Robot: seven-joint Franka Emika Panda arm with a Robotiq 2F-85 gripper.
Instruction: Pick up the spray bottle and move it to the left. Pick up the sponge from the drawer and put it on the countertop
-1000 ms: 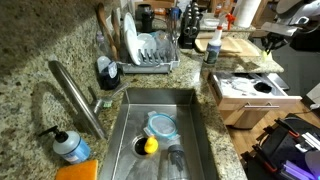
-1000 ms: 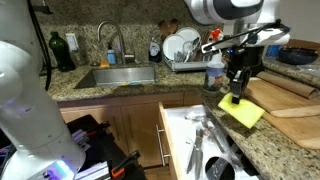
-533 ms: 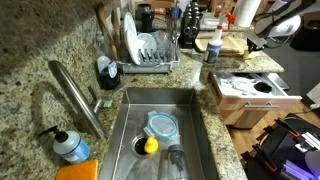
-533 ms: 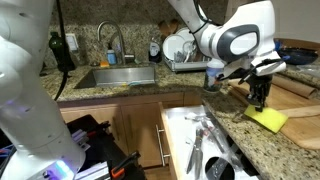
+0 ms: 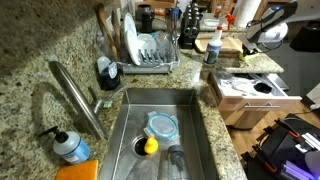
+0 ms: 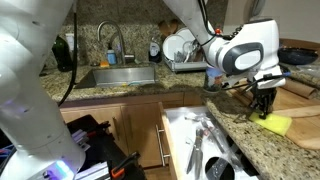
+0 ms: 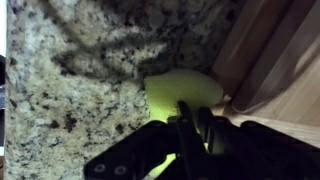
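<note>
I will keep my gripper low over the granite beside the cutting board and open its fingers to let go of the sponge [image 6: 278, 125], because the sponge already lies against the stone.
The yellow sponge [image 6: 278, 125] rests low on the granite countertop [image 6: 240, 125], beside a wooden cutting board [image 6: 296, 100]. My gripper [image 6: 265, 110] stands over the sponge's near edge. In the wrist view the two fingers [image 7: 195, 125] are close together and pinch the sponge [image 7: 185, 88], which lies against the granite. The white spray bottle [image 5: 212, 44] stands upright on the counter next to the dish rack [image 5: 150, 52]. The arm hides it in the exterior view that shows the sponge. The open drawer [image 5: 250, 95] holds utensils and also shows in an exterior view [image 6: 200, 140].
A steel sink [image 5: 160, 130] with a lid and a yellow item lies by the faucet [image 5: 75, 95]. A soap dispenser [image 5: 68, 145] stands at the sink's near corner. The cutting board [image 7: 280, 60] rises just beside the sponge. A black stand with tools sits by my base.
My gripper has carried the sponge toward the cutting board and lowered it onto the countertop beside the board. The spray bottle has not moved.
</note>
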